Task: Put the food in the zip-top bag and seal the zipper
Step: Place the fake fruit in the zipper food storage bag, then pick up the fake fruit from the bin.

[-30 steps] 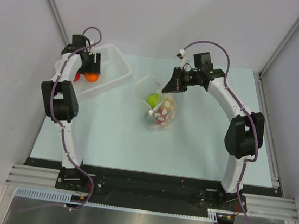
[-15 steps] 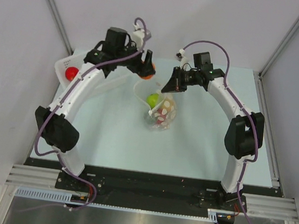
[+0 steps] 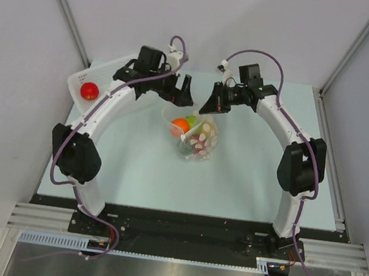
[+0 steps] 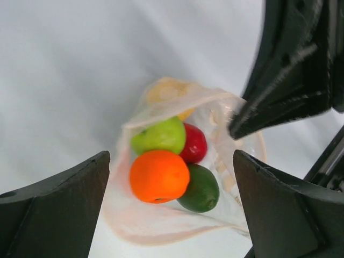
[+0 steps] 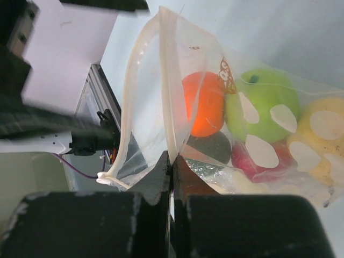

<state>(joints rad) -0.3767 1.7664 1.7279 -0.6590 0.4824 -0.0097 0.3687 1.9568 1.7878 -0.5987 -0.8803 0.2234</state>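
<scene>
The left gripper swings over the basket next and lowers around the still unbagged red fruit, below and to its left in the top view.
The zip-top bag (image 3: 200, 143) lies mid-table, clear with white dots, its mouth held up. My right gripper (image 3: 210, 107) (image 5: 172, 161) is shut on the bag's rim by the pale zipper (image 5: 165, 80). Inside the bag are an orange fruit (image 4: 159, 176) (image 5: 204, 105), a light green one (image 4: 159, 135), a red one (image 4: 194, 143), a dark green one (image 4: 200, 188) and a yellow one (image 5: 317, 140). My left gripper (image 3: 180, 98) (image 4: 171, 157) hangs open above the bag's mouth with nothing between its fingers. Another red fruit (image 3: 89, 90) lies in the basket.
A white perforated basket (image 3: 78, 75) stands at the back left, partly hidden under my left arm. The right gripper's dark fingers (image 4: 285, 70) sit close beside my left gripper. Grey walls close in the table on both sides.
My left arm swung from the basket to the bag with the orange fruit, then opened. The orange fruit now lies in the bag. The right arm has not moved.
</scene>
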